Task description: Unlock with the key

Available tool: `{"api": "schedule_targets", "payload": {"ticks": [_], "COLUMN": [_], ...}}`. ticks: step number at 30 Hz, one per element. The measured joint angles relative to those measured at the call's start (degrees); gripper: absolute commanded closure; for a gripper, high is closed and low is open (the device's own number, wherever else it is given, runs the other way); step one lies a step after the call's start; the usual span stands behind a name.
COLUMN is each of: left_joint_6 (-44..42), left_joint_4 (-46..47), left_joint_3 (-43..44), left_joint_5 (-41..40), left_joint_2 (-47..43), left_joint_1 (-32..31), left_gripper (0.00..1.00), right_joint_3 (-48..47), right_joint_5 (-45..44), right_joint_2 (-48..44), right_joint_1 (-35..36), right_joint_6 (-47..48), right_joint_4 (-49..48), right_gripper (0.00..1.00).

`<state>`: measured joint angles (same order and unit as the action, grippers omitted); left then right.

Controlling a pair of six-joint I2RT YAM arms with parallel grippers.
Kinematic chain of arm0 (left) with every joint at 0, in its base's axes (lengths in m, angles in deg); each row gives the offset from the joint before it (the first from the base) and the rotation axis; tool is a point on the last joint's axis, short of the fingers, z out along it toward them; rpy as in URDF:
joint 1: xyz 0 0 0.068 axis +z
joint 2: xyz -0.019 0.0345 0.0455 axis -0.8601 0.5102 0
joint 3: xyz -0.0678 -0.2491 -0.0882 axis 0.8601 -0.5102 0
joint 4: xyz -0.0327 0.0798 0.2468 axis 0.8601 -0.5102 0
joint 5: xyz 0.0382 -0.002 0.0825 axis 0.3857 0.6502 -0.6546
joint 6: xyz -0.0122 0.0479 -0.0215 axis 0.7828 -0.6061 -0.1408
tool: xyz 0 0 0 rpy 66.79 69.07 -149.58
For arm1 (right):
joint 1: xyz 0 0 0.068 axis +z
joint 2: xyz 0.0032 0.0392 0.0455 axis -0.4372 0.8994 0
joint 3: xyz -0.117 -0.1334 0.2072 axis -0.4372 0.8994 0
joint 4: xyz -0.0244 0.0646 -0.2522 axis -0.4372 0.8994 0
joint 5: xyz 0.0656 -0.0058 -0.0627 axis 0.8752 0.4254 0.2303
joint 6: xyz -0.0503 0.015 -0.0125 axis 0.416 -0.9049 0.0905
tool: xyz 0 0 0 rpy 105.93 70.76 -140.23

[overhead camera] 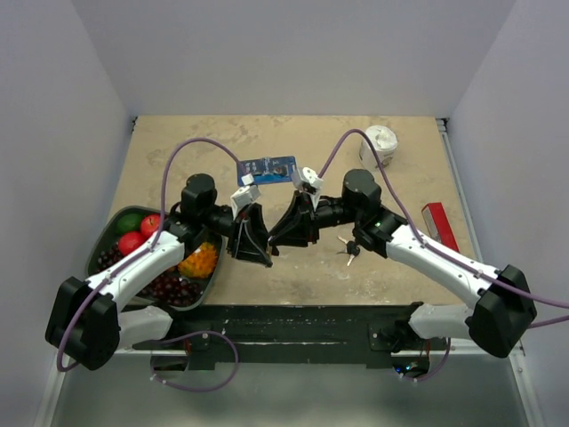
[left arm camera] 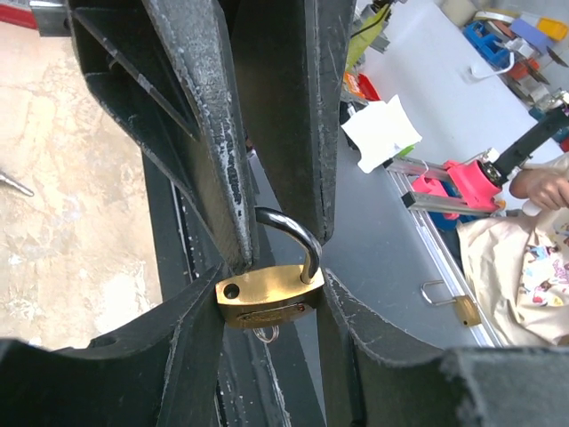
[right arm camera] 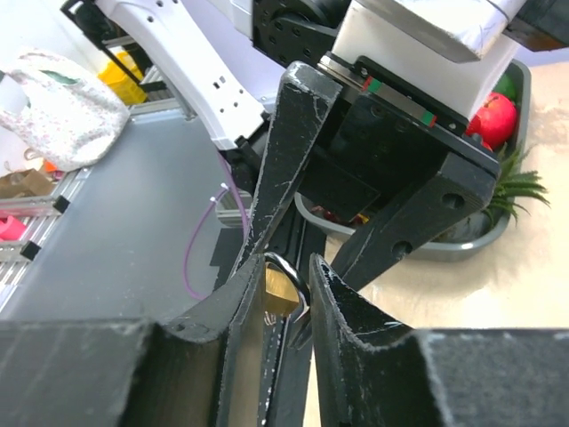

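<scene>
My left gripper holds the padlock, and one leg of the padlock's shackle is out. It should next move outward and down to the bare tabletop short of the blue card and let go of the padlock.
A small brass padlock point(left arm camera: 265, 298) hangs above the table's near edge, and my left gripper point(left arm camera: 271, 301) is shut on its body. One leg of its steel shackle point(left arm camera: 298, 233) is out of its hole. A small ring point(left arm camera: 267, 334) shows under the lock. My right gripper point(right arm camera: 298, 286) comes in from the opposite side, with its fingers point(left arm camera: 227, 169) closing around the shackle point(right arm camera: 300, 272). From above, the two grippers point(overhead camera: 269, 252) meet tip to tip. The key point(overhead camera: 348, 248) sits in the underside of the lock, and a small bunch of other keys with black heads lies on the table under the right forearm, and neither gripper holds that bunch.
A grey tray point(overhead camera: 96, 256) of fruit sits at the left, beside the left arm. A blue card point(overhead camera: 265, 169) lies behind the grippers. A white cup point(overhead camera: 380, 140) stands at the back right. A red block point(overhead camera: 439, 224) lies near the right edge.
</scene>
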<state>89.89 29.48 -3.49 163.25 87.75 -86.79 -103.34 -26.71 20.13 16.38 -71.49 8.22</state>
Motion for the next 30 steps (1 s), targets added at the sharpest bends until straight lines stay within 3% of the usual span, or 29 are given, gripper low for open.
{"api": "schedule_targets", "payload": {"ticks": [6,14,20,28,30], "left_joint_6": [-6.4,-13.8,-13.5,-13.5,-13.0], "left_joint_4": [-9.0,-22.9,-29.0,-34.9,-35.0], "left_joint_3": [1.1,7.1,7.3,10.4,10.4], "left_joint_5": [-6.0,-33.0,-48.7,-58.7,-59.6], "left_joint_2": [0.2,5.3,7.3,16.7,18.7], "left_joint_1": [0.8,0.7,0.2,0.2,0.2], "left_gripper": [1.0,1.0,1.0,1.0,1.0], "right_joint_3": [-0.8,-1.7,0.5,1.5,1.5], "right_joint_5": [-5.2,-26.8,-35.3,-39.7,-40.9], "right_joint_2": [-0.4,3.3,10.9,22.3,24.1], "right_joint_1": [-0.1,-0.2,0.6,1.1,1.4], "right_joint_6": [1.9,0.6,-5.3,-10.6,-11.2], "right_joint_4": [6.1,12.5,5.0,-4.3,-4.9], "right_gripper": [1.0,1.0,1.0,1.0,0.94]}}
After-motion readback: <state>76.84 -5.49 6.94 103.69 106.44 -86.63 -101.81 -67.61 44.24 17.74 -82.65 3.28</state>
